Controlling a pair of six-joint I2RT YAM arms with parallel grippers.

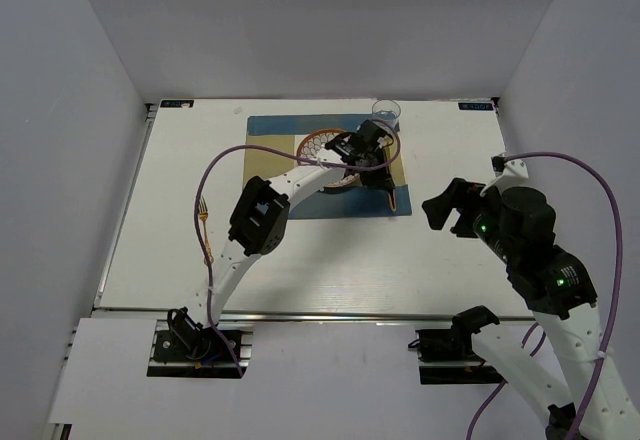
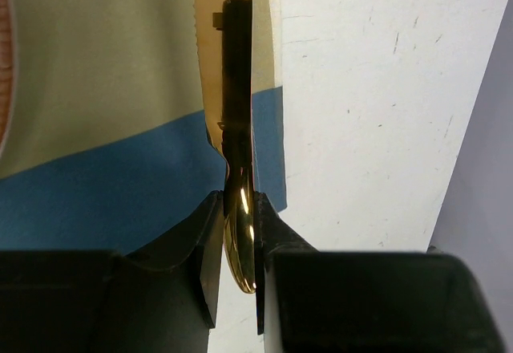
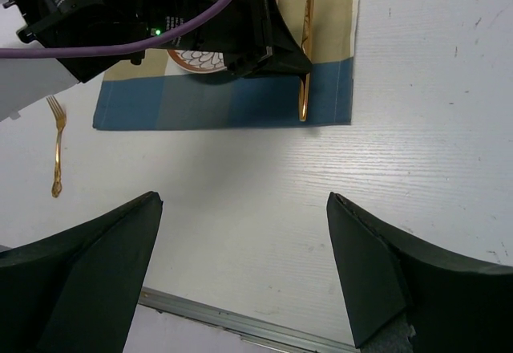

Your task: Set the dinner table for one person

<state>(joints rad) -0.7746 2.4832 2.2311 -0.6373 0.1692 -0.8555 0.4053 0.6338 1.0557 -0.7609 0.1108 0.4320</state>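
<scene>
I should next lower the gold knife [image 2: 237, 128] with my left gripper to the mat just below, beside the plate, and release it there, already lined up along the plate.
On the white dinner table [image 1: 300, 250] lies a blue-and-beige placemat [image 1: 270, 175] with a patterned plate [image 1: 318, 143] on it. My left gripper [image 1: 383, 178] reaches over the mat's right edge and is shut on a gold knife [image 2: 237, 128], its handle pinched between the fingers [image 2: 276, 241]. From the right wrist view the knife [image 3: 304, 72] runs along the mat's right strip. My right gripper [image 3: 243, 200] hovers open over bare table to the right of the mat, holding nothing.
A gold fork [image 1: 205, 222] lies on the table left of the mat, close to the left arm. A clear glass [image 1: 386, 112] stands at the mat's far right corner. White walls enclose the table on three sides; a metal rail [image 3: 240, 321] runs along the near edge.
</scene>
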